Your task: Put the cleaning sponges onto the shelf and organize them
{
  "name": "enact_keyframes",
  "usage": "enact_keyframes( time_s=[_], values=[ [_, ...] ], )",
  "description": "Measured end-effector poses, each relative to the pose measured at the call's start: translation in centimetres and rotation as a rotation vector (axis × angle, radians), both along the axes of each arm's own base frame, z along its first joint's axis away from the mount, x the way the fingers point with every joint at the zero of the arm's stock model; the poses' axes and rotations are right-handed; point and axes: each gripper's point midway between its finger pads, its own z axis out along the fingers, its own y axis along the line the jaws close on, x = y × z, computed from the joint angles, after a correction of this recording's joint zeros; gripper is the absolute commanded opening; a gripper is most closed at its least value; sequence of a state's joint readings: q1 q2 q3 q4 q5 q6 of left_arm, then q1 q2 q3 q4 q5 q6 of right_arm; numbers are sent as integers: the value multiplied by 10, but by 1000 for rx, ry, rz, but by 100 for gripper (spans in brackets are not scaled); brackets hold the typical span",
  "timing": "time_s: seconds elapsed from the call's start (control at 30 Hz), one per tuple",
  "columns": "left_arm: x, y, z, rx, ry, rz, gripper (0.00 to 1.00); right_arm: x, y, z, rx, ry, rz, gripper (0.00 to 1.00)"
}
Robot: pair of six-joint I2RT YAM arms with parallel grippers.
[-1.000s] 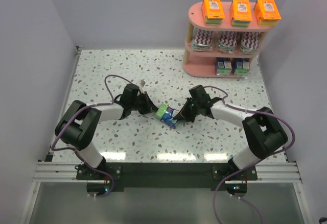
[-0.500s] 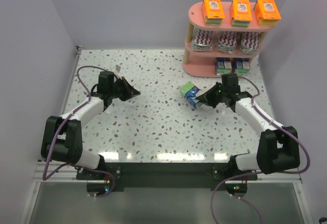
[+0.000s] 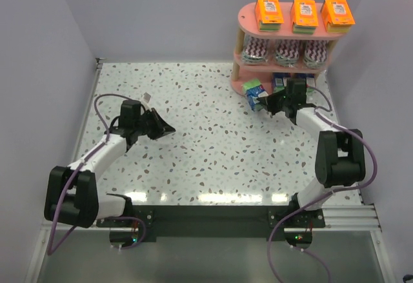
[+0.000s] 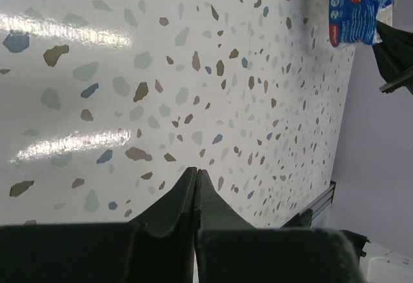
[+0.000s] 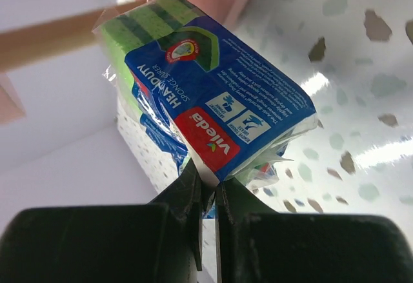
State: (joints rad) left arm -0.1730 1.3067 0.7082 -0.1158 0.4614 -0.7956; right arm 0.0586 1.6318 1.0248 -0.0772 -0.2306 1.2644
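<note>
My right gripper pushes outward under the shelf's middle board next, brings the blue-green pack onto the bottom board's end (image 3: 239,85) and releases it, since that end stands empty.
The pink shelf (image 3: 245,88) stands at the far right. Three orange cleaning sponges (image 3: 304,14) lie on its top board, and three purple-white zigzag packs (image 3: 286,52) fill the middle one. Two blue-green packs sit on the bottom board. My right gripper (image 3: 266,102) is shut on the wrap edge of another blue-green pack (image 3: 256,95), held just in front of the bottom board's left end. The right wrist view shows that pack (image 5: 213,96) pinched at the right gripper's (image 5: 206,173) tips. My left gripper (image 3: 169,129) is shut with nothing in it, low over the table at the left.
Lilac walls close in the speckled table (image 3: 206,154) on the left, back and right. A wooden shelf post (image 5: 51,38) shows close beside the held pack. In the left wrist view the held pack (image 4: 355,6) shows far off at the top right.
The right gripper has carried the blue-green pack from the table's middle up and right to the shelf's bottom left. The left arm has drawn back to the left, still shut.
</note>
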Motion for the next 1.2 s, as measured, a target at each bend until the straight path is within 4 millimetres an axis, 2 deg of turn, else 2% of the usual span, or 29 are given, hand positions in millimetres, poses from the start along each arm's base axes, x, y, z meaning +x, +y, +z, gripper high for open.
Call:
enact_keyframes(
  time_s=[0.23,0.4,0.5,0.57,0.6,0.7,0.8,1.0,1.1,1.2],
  values=[
    [-13,3,19,-1,-40,-2,4,46,-8,-19,53,-46,-128,0],
    [-20,5,19,8,-21,2,4,76,-13,-27,66,-60,-187,2],
    [-21,6,17,12,-9,4,4,91,-14,-24,77,-83,-209,8],
    [-23,6,16,14,-2,5,4,100,-16,-23,84,-99,-226,19],
    [-23,6,15,15,4,5,4,103,-16,-23,89,-103,-231,33],
    [-26,7,13,20,18,7,4,111,-15,-24,106,-112,-240,50],
    [-26,7,12,21,24,8,6,120,-14,-19,120,-136,-244,59],
    [-27,8,12,21,27,11,13,119,-13,-17,136,-146,-238,68],
    [-26,8,14,19,22,13,22,102,-13,-14,142,-141,-226,73],
    [-25,7,15,15,17,15,36,77,-14,8,149,-169,-215,77]
  ],
)
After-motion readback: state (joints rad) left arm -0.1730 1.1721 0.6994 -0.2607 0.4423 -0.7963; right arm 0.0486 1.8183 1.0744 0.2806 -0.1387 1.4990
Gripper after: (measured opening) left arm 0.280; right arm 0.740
